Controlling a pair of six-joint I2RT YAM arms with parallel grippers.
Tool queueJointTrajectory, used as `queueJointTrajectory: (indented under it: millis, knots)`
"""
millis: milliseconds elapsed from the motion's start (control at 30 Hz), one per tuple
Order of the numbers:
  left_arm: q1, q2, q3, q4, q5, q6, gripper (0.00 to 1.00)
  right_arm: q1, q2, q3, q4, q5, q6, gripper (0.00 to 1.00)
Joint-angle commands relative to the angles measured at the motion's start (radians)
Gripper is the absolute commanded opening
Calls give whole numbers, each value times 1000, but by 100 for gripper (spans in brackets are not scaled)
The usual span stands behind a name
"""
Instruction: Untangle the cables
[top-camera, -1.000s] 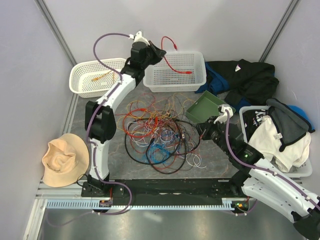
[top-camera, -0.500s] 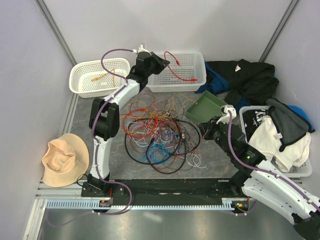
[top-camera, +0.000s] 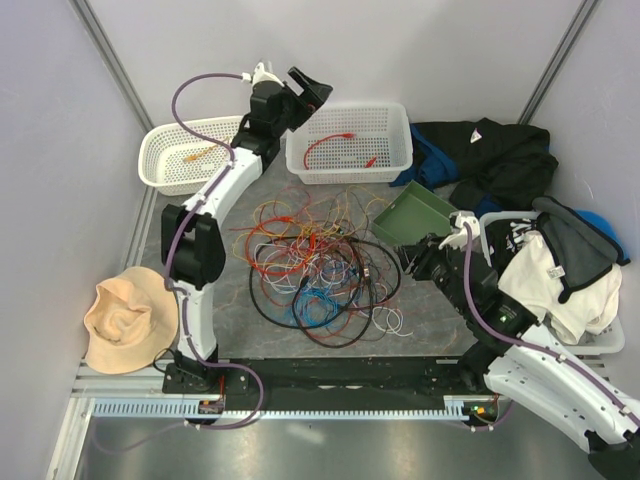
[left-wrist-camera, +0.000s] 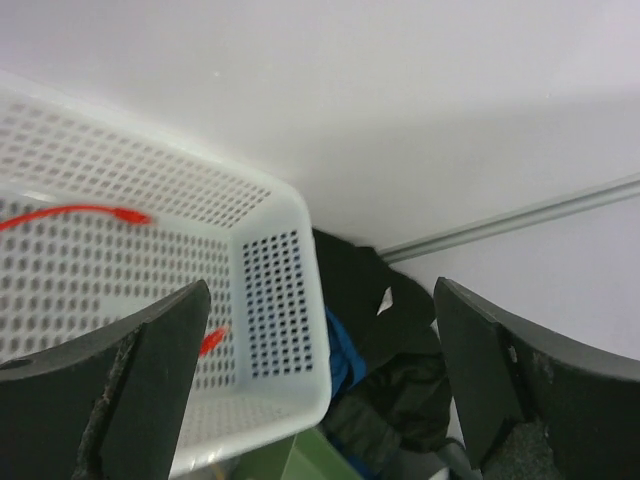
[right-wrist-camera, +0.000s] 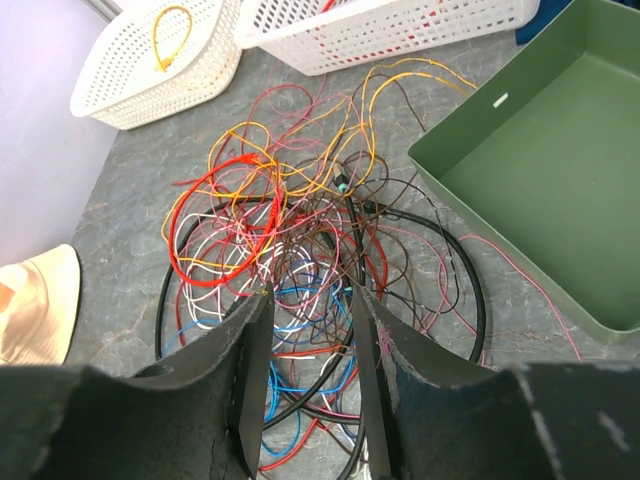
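My left gripper should move its open fingers back and down onto the red cable's end, which lies uncovered on top of the pile of cables.
The cables lie in a tangled heap of red, orange, white, blue and black loops on the grey table between the arms. One red cable lies apart inside the middle white basket. My left gripper hangs open and empty above that basket's left end. In the left wrist view its fingers frame the basket's corner and the red cable. My right gripper hovers at the heap's right edge. Its jaws stand apart over the cables, gripping nothing.
A second white basket at the back left holds an orange cable. A green tray sits right of the heap. A beige hat lies at the left. Dark clothes and a laundry basket fill the right side.
My left gripper opened and let go of the red cable, which dropped into the middle basket; the arm drew back to the left. My right gripper went from shut to open.
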Motion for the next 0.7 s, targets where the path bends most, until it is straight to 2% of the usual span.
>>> queueJointTrajectory:
  millis: [0,33,100,133,233,300,433,500,667]
  knots:
    - [-57,-285,-170,-82,-13,217,100,1,31,39,17,-11,-21,45]
    - [-74,-391,-310,-83,-14,268,100,0,34,37,18,-22,-27,46]
    - [-143,-489,-456,-88,-36,322,100,0,42,27,29,-27,-36,46]
    - [-171,-580,-595,-93,-80,372,100,1,46,22,34,-31,-40,47]
    - [-272,-676,-829,-135,-177,391,100,1,57,5,52,-48,-41,48]
    - [-310,-716,-906,-210,-213,350,100,0,72,-3,67,-66,-38,49]
    - [-315,-747,-1078,-249,-237,317,100,1,105,-4,87,-103,-30,49]
    - [-315,-759,-1107,-263,-264,317,100,0,108,-6,91,-117,-24,49]
    - [-315,-736,-1135,-326,-316,356,92,1,71,-30,86,-100,-10,50]
